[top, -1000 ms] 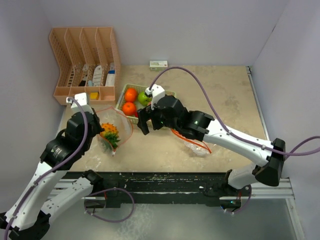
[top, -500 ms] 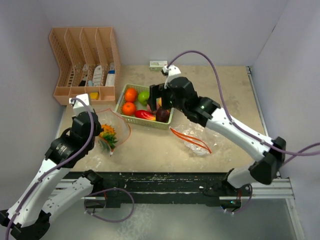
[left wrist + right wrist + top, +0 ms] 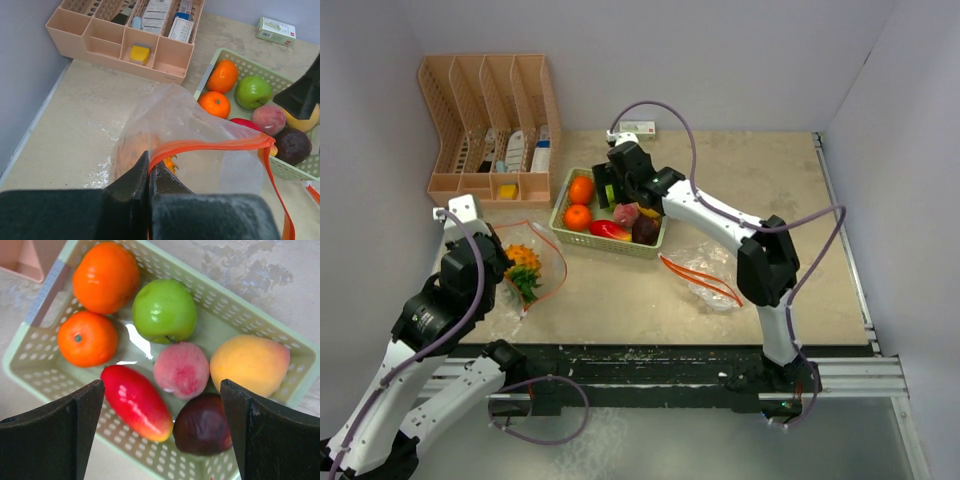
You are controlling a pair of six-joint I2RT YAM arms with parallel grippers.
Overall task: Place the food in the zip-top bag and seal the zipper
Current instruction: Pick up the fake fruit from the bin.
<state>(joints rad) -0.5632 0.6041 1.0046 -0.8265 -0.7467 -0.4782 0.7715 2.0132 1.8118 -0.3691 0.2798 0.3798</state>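
I will next move my right gripper down into the green basket [image 3: 30,357], so that its fingers are on both sides of the round pink-red fruit [image 3: 181,369].
My left gripper [image 3: 149,169] is shut on the orange zipper edge of a clear zip-top bag [image 3: 192,122] and holds its mouth open. In the top view the bag [image 3: 548,262] holds the spiky orange pineapple [image 3: 523,257] and leafy greens [image 3: 526,283]. My right gripper [image 3: 162,437] is open and empty, hovering over the green basket [image 3: 30,357]. Below it lie two oranges [image 3: 106,276], a green apple [image 3: 164,310], a pink fruit [image 3: 181,369], a yellow mango [image 3: 249,362], a red pepper [image 3: 136,401] and a dark purple fruit [image 3: 202,426].
A second clear bag with an orange zipper [image 3: 705,275] lies right of the basket [image 3: 620,244]. A pink desk organizer [image 3: 490,120] stands at the back left. A small white-and-green box [image 3: 637,128] sits by the back wall. Walls close in left and right.
My right arm has swung from beside the held bag back to above the basket, jaws open. My left arm has drawn the bag a little leftward and nearer.
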